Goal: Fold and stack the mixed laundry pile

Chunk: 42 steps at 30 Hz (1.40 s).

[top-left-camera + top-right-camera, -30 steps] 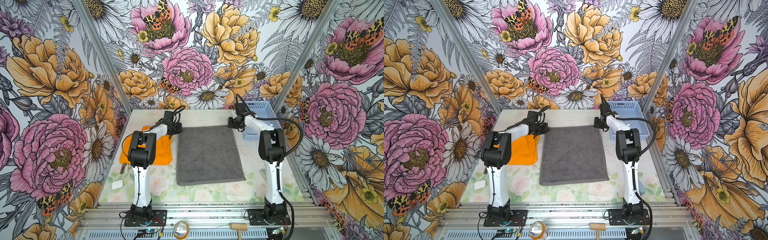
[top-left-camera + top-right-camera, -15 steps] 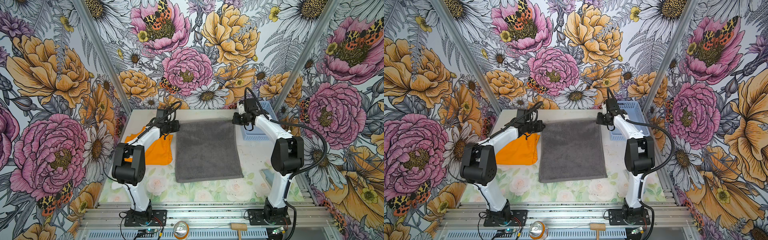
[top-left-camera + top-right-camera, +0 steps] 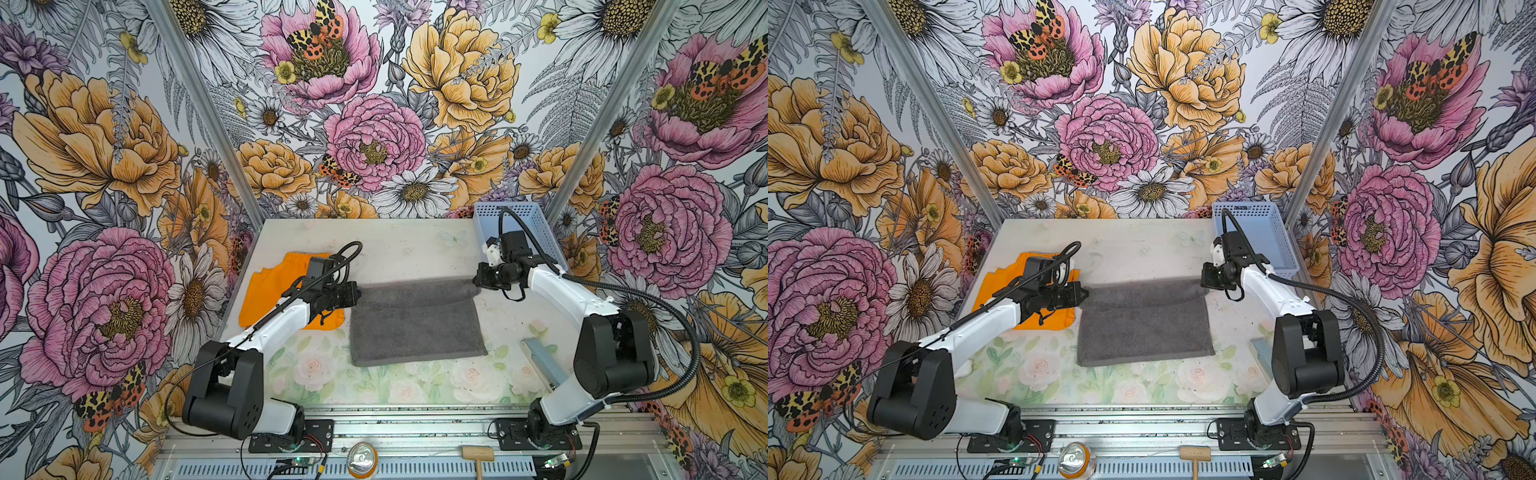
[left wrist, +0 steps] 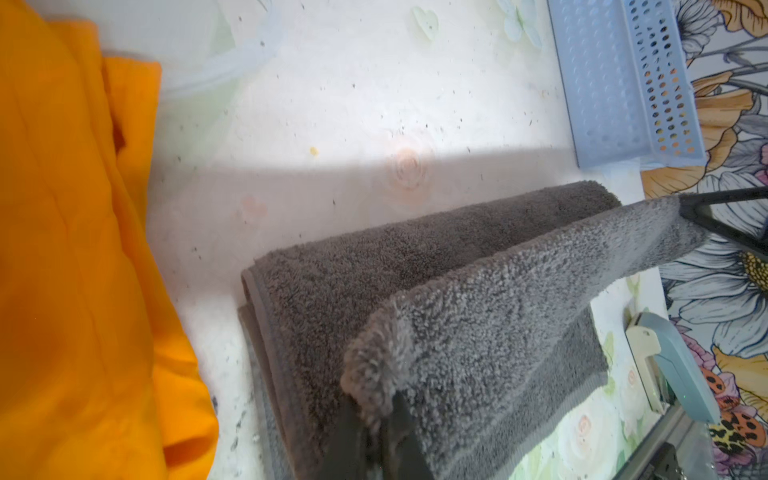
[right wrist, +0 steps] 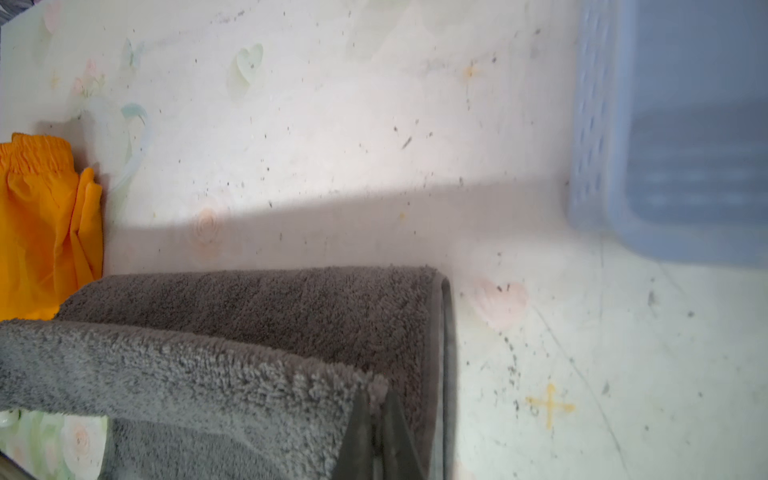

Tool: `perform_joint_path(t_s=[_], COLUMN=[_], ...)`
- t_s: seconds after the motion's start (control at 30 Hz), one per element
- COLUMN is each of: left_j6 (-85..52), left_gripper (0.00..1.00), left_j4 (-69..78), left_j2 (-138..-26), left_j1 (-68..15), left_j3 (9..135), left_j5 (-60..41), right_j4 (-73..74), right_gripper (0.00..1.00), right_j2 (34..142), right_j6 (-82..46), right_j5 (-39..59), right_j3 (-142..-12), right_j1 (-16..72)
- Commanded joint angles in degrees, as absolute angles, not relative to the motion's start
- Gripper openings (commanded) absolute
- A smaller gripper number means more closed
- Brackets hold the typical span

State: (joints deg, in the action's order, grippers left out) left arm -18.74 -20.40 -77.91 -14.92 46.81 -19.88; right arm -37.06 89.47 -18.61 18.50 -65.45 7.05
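My left gripper should bring the towel's still raised corner back and down onto the towel's flat near part, which lies below and back of the gripper, and let go.
The dark grey towel (image 3: 415, 328) (image 3: 1144, 332) lies mid-table, its far edge raised and doubled over toward the front. My left gripper (image 3: 356, 293) (image 3: 1086, 295) is shut on the towel's left far corner, and my right gripper (image 3: 476, 282) (image 3: 1203, 282) is shut on the right far corner. In the left wrist view the left gripper (image 4: 376, 415) pinches terry pile of the towel (image 4: 478, 332). The right wrist view shows the right gripper (image 5: 376, 399) clamped on a corner of the towel (image 5: 249, 307). The orange shorts (image 3: 270, 291) (image 3: 994, 291) (image 4: 62, 249) (image 5: 41, 216) lie flat at the left, partly under my left arm.
A pale blue perforated basket (image 3: 519, 224) (image 3: 1258, 232) (image 4: 602, 83) (image 5: 665, 124) stands at the back right corner. A grey-blue flat object (image 3: 540, 361) (image 4: 673, 365) lies near the table's right front. A can (image 3: 361, 457) and a wooden mallet (image 3: 478, 453) rest on the front rail.
Both grippers have lifted the towel's far edge and carried it toward the front, so a fold now runs across the towel. Both arms have drawn back. The shorts have not moved.
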Motion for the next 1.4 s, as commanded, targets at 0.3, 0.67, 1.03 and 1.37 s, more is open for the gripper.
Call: perform_joint_path(t_s=[0.3, 0.67, 1.03, 1.37], left_j6=[-26.7, -30.3, -35.3, -32.8], left_gripper=[0.0, 0.0, 0.44, 0.5], left_j4=[-23.4, -25.1, -28.4, -26.8], left_j2=[-67.4, -62.6, -51.9, -57.3], left_j1=[-18.0, -20.2, -22.5, -23.0], left_j3=[36.4, 32.6, 29.2, 34.3], left_j5=[-18.6, -17.2, -16.3, -13.5], right_j4=[-39.9, -42.9, -44.6, -45.0], right_gripper=[0.0, 0.0, 0.32, 0.39], right_j2=[80.4, 77.3, 77.7, 80.9], right_j6=[-22.2, -22.1, -22.0, -21.3], right_j5=[23.0, 21.5, 18.1, 14.3], right_j3=[-52.1, -48.3, -50.4, -57.8], right_j1=[6.5, 6.5, 6.6, 11.8])
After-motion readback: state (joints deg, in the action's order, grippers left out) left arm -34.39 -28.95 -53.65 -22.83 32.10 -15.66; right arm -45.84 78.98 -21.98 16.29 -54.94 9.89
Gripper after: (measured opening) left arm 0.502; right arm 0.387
